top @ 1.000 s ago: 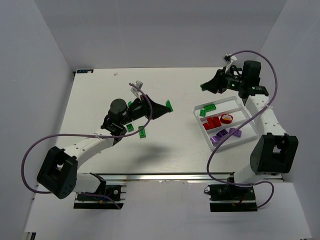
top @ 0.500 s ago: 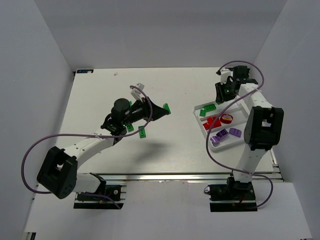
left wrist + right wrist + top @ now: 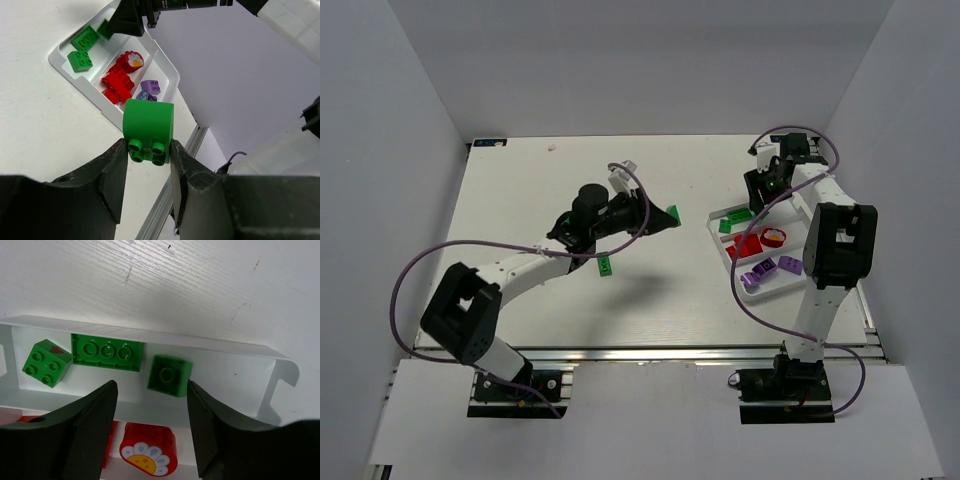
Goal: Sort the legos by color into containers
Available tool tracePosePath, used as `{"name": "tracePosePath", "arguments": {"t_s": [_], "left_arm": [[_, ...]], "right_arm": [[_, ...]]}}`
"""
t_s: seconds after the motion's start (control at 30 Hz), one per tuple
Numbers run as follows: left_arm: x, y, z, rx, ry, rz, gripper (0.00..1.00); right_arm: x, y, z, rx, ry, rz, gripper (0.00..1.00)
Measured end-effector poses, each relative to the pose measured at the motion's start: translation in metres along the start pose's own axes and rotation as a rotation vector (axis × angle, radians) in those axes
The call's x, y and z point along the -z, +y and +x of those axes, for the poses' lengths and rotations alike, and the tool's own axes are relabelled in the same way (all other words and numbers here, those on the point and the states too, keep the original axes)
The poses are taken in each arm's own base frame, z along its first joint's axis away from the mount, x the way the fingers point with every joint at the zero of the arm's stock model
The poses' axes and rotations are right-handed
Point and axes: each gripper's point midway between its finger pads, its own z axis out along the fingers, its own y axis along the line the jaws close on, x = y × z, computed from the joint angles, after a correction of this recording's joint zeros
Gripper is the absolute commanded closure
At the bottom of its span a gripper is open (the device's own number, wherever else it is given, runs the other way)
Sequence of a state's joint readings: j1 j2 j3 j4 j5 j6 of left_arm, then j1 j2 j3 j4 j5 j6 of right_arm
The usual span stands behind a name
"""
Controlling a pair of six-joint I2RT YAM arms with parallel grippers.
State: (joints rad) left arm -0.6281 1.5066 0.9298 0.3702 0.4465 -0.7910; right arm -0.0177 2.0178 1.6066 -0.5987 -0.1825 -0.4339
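The tray's far section with green legos is to the right of my left gripper in the top view, so my left gripper needs to move over that section next and release the matching lego.
My left gripper (image 3: 665, 218) is shut on a green lego (image 3: 672, 214) and holds it above the table, left of the white tray (image 3: 727, 258). In the left wrist view the lego (image 3: 148, 130) sits between the fingers (image 3: 112, 175), with the tray (image 3: 172, 75) beyond. My right gripper (image 3: 758, 192) hovers open and empty over the tray's far compartment. In the right wrist view the gripper (image 3: 150, 390) is above three green legos: a long one (image 3: 106, 352), a square one (image 3: 46, 363) and a small one (image 3: 169, 375). Red legos (image 3: 750, 245) fill the middle compartment, purple ones (image 3: 772, 268) the near one.
A loose green lego (image 3: 603, 266) lies on the table under my left forearm. A red lego with a flower print (image 3: 147, 449) lies in the middle compartment. White walls enclose the table at the left, back and right.
My left gripper has carried the green lego right, toward the tray. My right gripper has swung down over the tray's far compartment, where a small green lego now lies under its open jaws.
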Motion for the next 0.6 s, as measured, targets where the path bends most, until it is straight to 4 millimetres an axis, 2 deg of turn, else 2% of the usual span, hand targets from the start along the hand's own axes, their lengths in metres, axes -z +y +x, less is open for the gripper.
{"name": "tracePosePath", "arguments": {"t_s": [0.13, 0.17, 0.23, 0.3, 0.4, 0.5, 0.53, 0.6], "left_arm": [[-0.030, 0.004, 0.005, -0.010, 0.049, -0.007, 0.90], [-0.039, 0.005, 0.007, -0.012, 0.066, -0.011, 0.90], [-0.059, 0.008, 0.009, -0.022, 0.092, -0.012, 0.90], [-0.079, 0.011, 0.011, -0.036, 0.121, -0.015, 0.90], [-0.112, 0.014, 0.014, -0.067, 0.155, -0.013, 0.90], [-0.140, 0.023, 0.023, -0.099, 0.191, -0.027, 0.89], [-0.148, 0.028, 0.027, -0.107, 0.205, -0.040, 0.89], [-0.162, 0.040, 0.036, -0.131, 0.227, -0.074, 0.89]], "right_arm": [[0.000, 0.003, 0.000, -0.006, -0.009, -0.023, 0.21], [0.002, 0.004, 0.001, -0.012, -0.017, -0.036, 0.11], [0.009, 0.006, 0.001, -0.036, -0.047, -0.082, 0.11], [0.024, 0.005, -0.002, -0.053, -0.099, -0.125, 0.11], [0.064, -0.003, -0.013, -0.063, -0.233, -0.185, 0.11], [0.114, -0.009, -0.023, -0.046, -0.385, -0.225, 0.22], [0.128, -0.009, -0.025, -0.035, -0.428, -0.234, 0.31], [0.147, -0.004, -0.028, -0.002, -0.487, -0.259, 0.43]]}}
